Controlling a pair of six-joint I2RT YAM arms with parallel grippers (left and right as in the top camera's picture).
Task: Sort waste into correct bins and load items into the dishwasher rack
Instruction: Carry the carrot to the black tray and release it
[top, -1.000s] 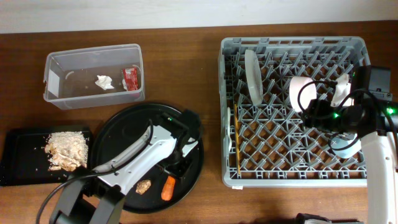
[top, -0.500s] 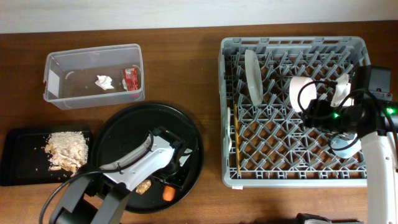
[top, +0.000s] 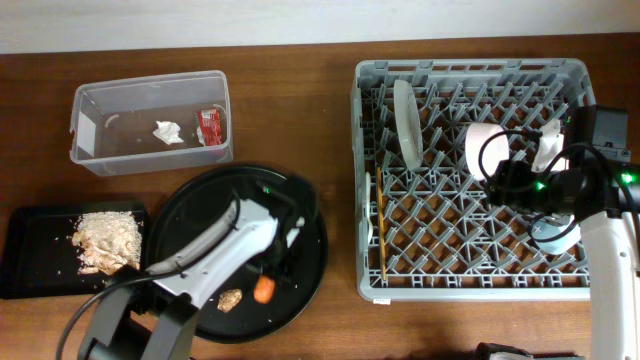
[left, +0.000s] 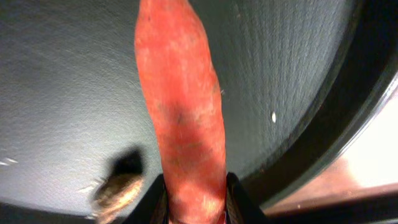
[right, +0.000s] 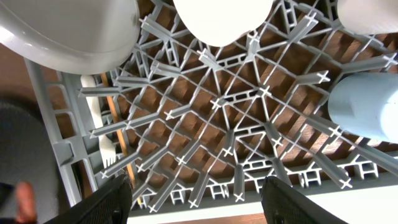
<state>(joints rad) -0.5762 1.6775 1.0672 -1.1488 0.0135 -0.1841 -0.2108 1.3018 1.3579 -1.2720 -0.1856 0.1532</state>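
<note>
I should move the carrot (top: 264, 290) in my left gripper to the left in the overhead view next, and down onto the shallow tray's bare end (top: 46, 256), because that tray is for food scraps.
The orange carrot (left: 180, 118) sits between the fingers of my left gripper (left: 196, 200), which is shut on its thick end. In the overhead view this gripper (top: 270, 276) is over the right side of the round black tray (top: 200, 215), with the carrot (top: 264, 290) below it. The small brown lump (top: 231, 299) lies just to the left. My right gripper (right: 202, 202) hangs open and empty above the dishwasher rack (top: 470, 68). The rack holds the plate (top: 405, 122), bowl (top: 483, 150), light blue cup (top: 555, 232), chopstick (top: 380, 235) and fork (top: 368, 200).
The clear tub (top: 130, 150) at the back left holds the crumpled tissue (top: 167, 131) and the red wrapper (top: 209, 125). The shallow black tray (top: 15, 240) at the left edge carries beige food scraps (top: 105, 242). A small white cup (top: 548, 140) stands in the rack beside the bowl.
My left gripper came down over the carrot and closed on it. The carrot has shifted slightly toward the tray's middle. The right arm has not moved.
</note>
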